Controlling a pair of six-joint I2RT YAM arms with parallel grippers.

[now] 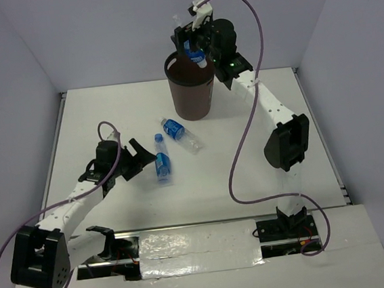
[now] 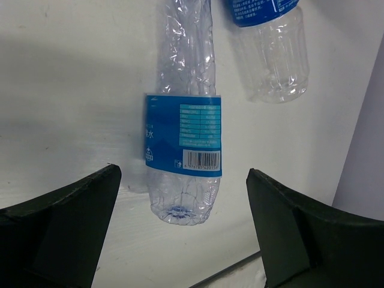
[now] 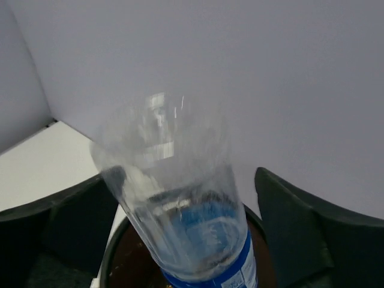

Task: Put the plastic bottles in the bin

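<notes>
The bottle is below my left gripper and to its right in the top view. I should lower the open fingers that way, one on each side of the label's far edge.
The dark brown bin stands at the back of the table. My right gripper hangs over its mouth. In the right wrist view its jaws stand open around a blurred clear bottle that points down into the bin, with a gap to the right finger. Two more bottles lie on the table: one just ahead of my open, empty left gripper, the other nearer the bin. In the left wrist view the near bottle's base lies between the open fingers, and the second bottle is at the upper right.
White walls close off the back and both sides of the table. A purple cable loops from the right arm across the table's right half. A taped strip runs along the near edge between the arm bases.
</notes>
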